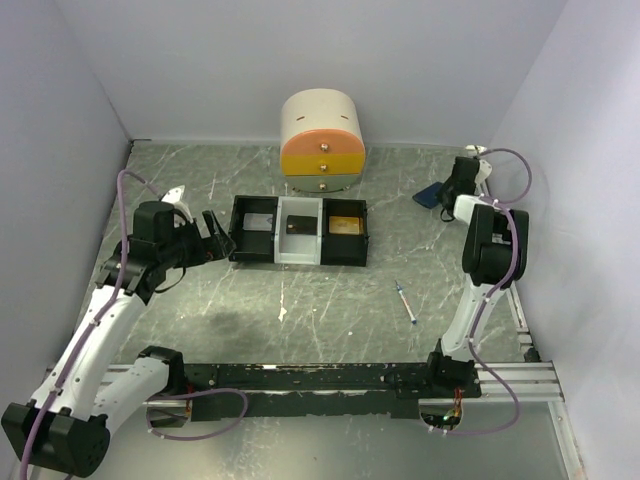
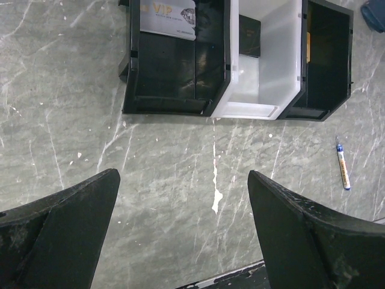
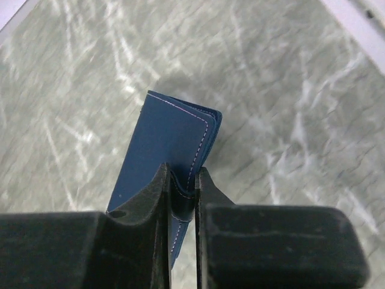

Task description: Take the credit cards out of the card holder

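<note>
The robot's right gripper will next carry the card holder [image 3: 174, 138] back and to the left in the top view and let go of it on the clear tabletop before the tray.
The card holder [image 3: 174, 138] is a dark blue folded wallet with white stitching, at the table's far right [image 1: 430, 195]. My right gripper [image 3: 180, 171] is shut on its near edge, and its inside is hidden. Three credit cards lie in the tray [image 1: 250, 258]: a silver one [image 2: 168, 17] in the left compartment, a dark one [image 2: 249, 36] in the white middle compartment, and a tan-gold one [image 1: 345, 224] on the right. My left gripper [image 2: 183, 177] hangs open over bare table in front of the tray's left end [image 1: 222, 240], holding nothing.
A white pen [image 1: 405, 301] lies on the table right of centre, also in the left wrist view [image 2: 342, 167]. A cream, orange and yellow drawer unit [image 1: 322, 140] stands behind the tray against the back wall. White walls enclose the table on three sides.
</note>
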Robot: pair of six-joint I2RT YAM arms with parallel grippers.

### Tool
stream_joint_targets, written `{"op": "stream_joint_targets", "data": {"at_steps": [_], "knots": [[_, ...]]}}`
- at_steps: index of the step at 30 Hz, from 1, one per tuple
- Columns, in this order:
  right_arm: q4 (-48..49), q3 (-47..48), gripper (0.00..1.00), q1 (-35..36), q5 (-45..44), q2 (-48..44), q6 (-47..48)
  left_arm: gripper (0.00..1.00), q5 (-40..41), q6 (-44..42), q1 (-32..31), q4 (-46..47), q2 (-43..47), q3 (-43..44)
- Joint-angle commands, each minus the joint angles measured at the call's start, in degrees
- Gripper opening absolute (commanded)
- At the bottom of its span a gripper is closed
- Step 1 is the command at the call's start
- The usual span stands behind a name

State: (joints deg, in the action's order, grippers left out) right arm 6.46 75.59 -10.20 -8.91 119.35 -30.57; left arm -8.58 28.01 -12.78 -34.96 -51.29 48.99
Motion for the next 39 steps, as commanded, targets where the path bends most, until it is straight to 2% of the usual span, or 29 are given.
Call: {"op": "stream_joint_targets", "data": {"at_steps": [1,6,12,22,28,35,39], "knots": [[-5.37,-4.99,0.04,3.38,-0.46,-3.16,4.42,1.0,0.15,-0.59,0.67,0.43,1.51,1.18],[-5.56,-10.22,0.0,5.82,-1.75,-11.63,3.78,1.0,-0.65,-0.46,0.65,0.16,2.47,0.55],[-6.1,-17.18,0.0,7.04,-0.59,-22.68,3.26,1.0,-2.12,0.26,0.6,0.6,4.35,-0.97],[-13.21,-29.71,0.0,10.99,2.02,-46.81,-1.12,1.0,-10.49,1.93,0.56,5.26,3.81,-4.73],[-21.88,-34.86,0.0,17.24,4.84,-59.53,-5.56,0.99,-16.32,3.76,0.52,11.27,4.24,-9.47],[-34.93,-36.41,0.0,26.63,5.96,-67.09,-9.59,0.97,-20.79,7.01,0.01,17.53,3.68,-14.67],[-40.33,-33.06,0.0,31.43,5.2,-65.91,-8.21,0.97,-21.88,7.18,-0.65,19.5,2.65,-15.41]]}}
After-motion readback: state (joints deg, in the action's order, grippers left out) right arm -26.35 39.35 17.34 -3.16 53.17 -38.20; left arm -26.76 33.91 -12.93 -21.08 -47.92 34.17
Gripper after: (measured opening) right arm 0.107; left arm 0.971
